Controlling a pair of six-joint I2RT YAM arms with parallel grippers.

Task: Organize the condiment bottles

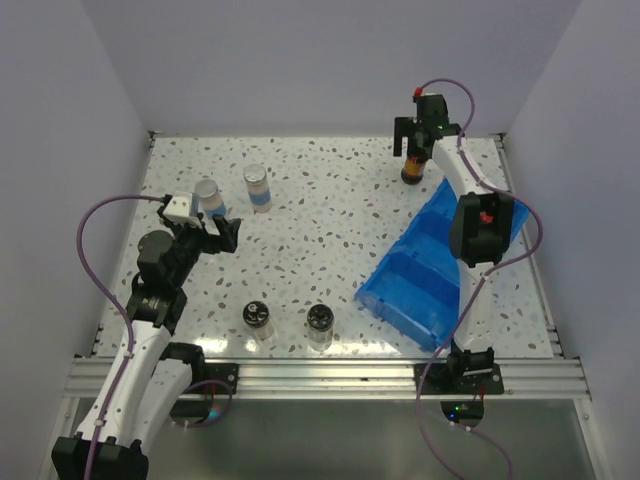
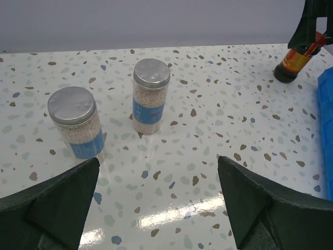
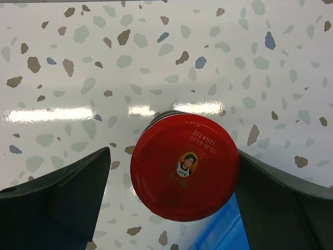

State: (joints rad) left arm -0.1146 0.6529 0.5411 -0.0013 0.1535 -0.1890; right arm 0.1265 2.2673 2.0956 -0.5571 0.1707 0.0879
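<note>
My right gripper should next go down slightly and close both fingers on the sides of the red cap (image 3: 184, 166), which sits just below, already between its open fingers.
Two clear jars with silver caps and blue labels stand at the back left (image 1: 207, 195) (image 1: 257, 185); they also show in the left wrist view (image 2: 78, 122) (image 2: 150, 96). My left gripper (image 1: 214, 232) (image 2: 157, 161) is open and empty, just short of them. Two clear jars with black shaker lids (image 1: 258, 320) (image 1: 320, 322) stand near the front edge. One dark jar with a red cap (image 1: 412, 167) (image 3: 184, 166) (image 2: 292, 61) stands at the back right. My right gripper (image 1: 420, 140) (image 3: 173, 151) straddles its cap, open, with a gap at the left finger. The second red-capped jar is not visible.
A big blue divided bin (image 1: 420, 255) lies tilted at the right, under the right arm; its edge shows in the wrist views (image 2: 325, 120) (image 3: 218, 234). Walls close in the speckled table at the back and sides.
</note>
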